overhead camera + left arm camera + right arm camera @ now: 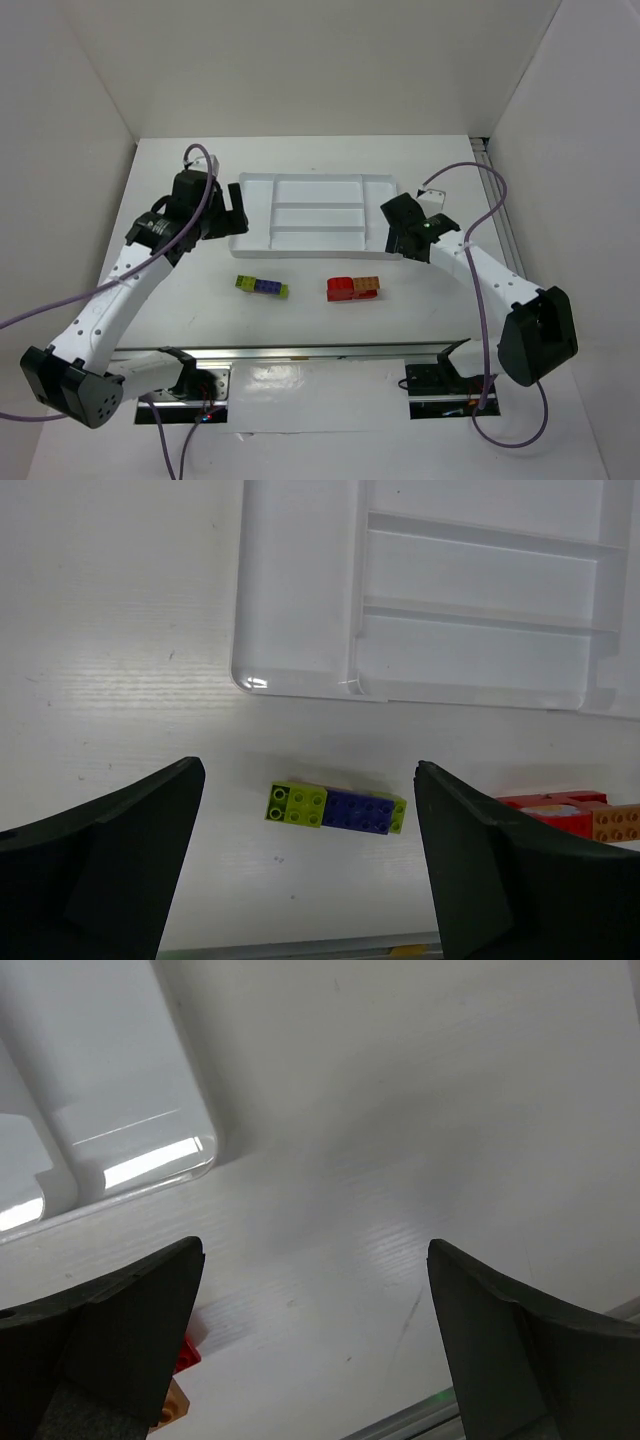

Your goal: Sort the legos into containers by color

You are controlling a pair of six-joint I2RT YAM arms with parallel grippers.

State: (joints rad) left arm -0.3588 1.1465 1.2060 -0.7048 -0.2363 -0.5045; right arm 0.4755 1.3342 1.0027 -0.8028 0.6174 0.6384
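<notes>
My left gripper comes back and down next, turning to close across the purple legos' long sides. The row lies lengthwise from one open finger toward the other.
A row of lime green and purple legos [262, 286] lies on the white table in front of the tray, and also shows in the left wrist view [335, 808]. A red and orange pair of legos [352, 288] lies to its right; it shows at the edge of the left wrist view [570, 815] and as a sliver in the right wrist view [188, 1352]. The white divided tray [310, 250] holds no bricks in the compartments I can see. My left gripper [236, 210] is open and empty at the tray's left end, above the green-purple row [308, 770]. My right gripper [393, 227] is open and empty at the tray's right front corner [315, 1250].
A metal rail [320, 350] runs along the near table edge. White walls close in the left, back and right sides. A small white part of my right wrist shows by the tray's right end. Purple cables loop from both arms.
</notes>
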